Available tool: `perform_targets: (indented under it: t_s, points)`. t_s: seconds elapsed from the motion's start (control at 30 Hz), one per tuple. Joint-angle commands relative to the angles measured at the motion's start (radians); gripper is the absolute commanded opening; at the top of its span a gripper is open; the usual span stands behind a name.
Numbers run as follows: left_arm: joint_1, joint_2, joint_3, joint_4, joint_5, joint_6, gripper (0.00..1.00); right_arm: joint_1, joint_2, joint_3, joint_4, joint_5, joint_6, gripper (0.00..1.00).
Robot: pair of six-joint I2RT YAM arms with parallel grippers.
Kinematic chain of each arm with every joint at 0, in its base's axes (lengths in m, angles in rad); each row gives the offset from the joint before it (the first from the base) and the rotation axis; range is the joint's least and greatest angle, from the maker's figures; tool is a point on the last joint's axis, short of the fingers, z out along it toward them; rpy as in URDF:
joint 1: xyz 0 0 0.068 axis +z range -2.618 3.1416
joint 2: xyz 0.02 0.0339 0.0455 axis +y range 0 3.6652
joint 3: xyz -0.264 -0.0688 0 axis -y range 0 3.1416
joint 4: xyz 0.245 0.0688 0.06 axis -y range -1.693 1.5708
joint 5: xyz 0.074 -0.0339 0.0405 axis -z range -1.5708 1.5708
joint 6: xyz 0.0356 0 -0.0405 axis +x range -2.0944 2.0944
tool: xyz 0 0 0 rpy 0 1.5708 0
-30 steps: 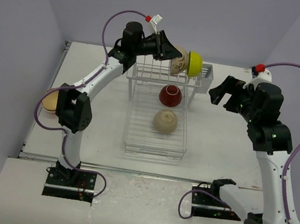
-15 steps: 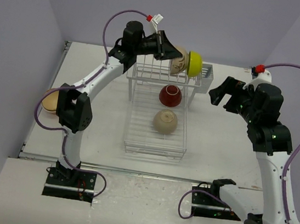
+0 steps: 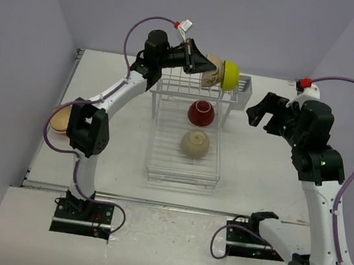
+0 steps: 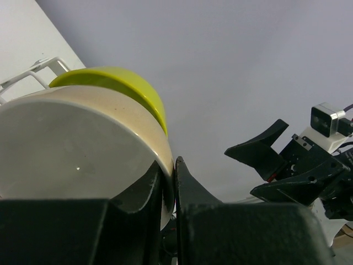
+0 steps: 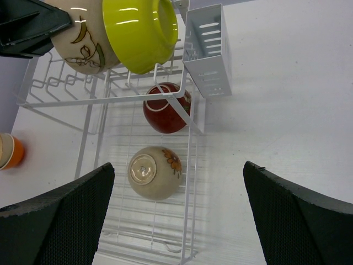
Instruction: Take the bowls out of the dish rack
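The nested bowls stand below my left gripper, to its left in the top view. I should next swing it across and down to release its beige bowl in them.
On the raised tines of the white dish rack [image 3: 160, 163] a beige bowl [image 3: 212, 72] stands on edge against a lime-yellow bowl [image 3: 229, 75]. My left gripper [image 3: 205, 67] is shut on the beige bowl's rim [image 4: 71, 143], one finger inside and one outside; the lime bowl [image 4: 121, 83] sits just behind. A dark red bowl [image 3: 201, 113] and another beige bowl [image 3: 195, 143] lie upside down on the rack's flat tray. My right gripper [image 3: 261, 111] hovers open to the right of the rack, above the bare table [image 5: 176, 165], holding nothing.
A beige bowl nested in an orange one [image 3: 59, 119] stands on the table at the far left, partly behind the left arm. The white cutlery basket [image 5: 207, 49] hangs at the rack's back right corner. Purple walls close in the table.
The left gripper's jaws have closed onto the beige bowl's rim, and the left wrist has shifted slightly. The right arm has not moved.
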Motion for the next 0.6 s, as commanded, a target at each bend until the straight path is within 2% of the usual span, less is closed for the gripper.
perform_targets:
  t_s: [0.0, 0.27, 0.57]
  points:
    - [0.013, -0.040, -0.038, 0.164, -0.006, -0.069, 0.00, 0.004, -0.009, -0.003, -0.002, 0.023, -0.018, 0.99]
    - [0.048, -0.078, -0.160, 0.471, -0.006, -0.238, 0.00, 0.005, -0.009, -0.010, -0.002, 0.018, -0.021, 0.99]
    - [0.074, -0.087, -0.175, 0.638, -0.005, -0.361, 0.00, 0.004, -0.003, -0.011, 0.003, 0.007, -0.017, 0.99]
